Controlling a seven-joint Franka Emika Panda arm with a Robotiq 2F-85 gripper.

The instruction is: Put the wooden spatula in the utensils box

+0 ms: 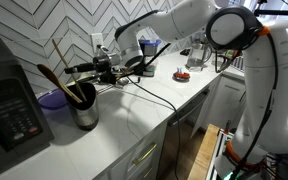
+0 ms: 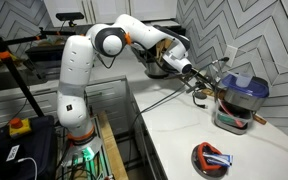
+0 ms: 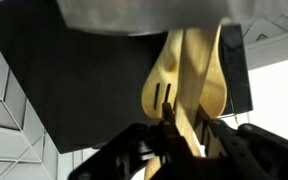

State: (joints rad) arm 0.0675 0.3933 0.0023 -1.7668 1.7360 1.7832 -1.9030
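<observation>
Next, my gripper lowers toward the opening of the utensils box below it and releases the spatula's handle, since the spatula already points to that opening.
In the wrist view my gripper (image 3: 189, 138) is shut on a plain flat wooden handle (image 3: 174, 85), beside a light-brown blade with two slots. The handle points toward the grey utensils box (image 3: 144, 15) at the top edge. Other wooden utensils lie beside the blade. In both exterior views the gripper (image 1: 86, 70) (image 2: 201, 84) hovers level, just above the utensils box (image 1: 84, 113) (image 2: 228, 116), a silvery steel canister holding light-brown wooden utensils (image 1: 56, 78). The held handle is hard to make out there.
A black appliance with buttons (image 1: 9, 110) stands beside the canister, with a purple bowl (image 1: 52, 99) behind it. A red dish (image 2: 212, 157) sits on the white counter (image 1: 134, 120). A cable (image 1: 154, 95) runs across the counter. A tiled wall stands close behind.
</observation>
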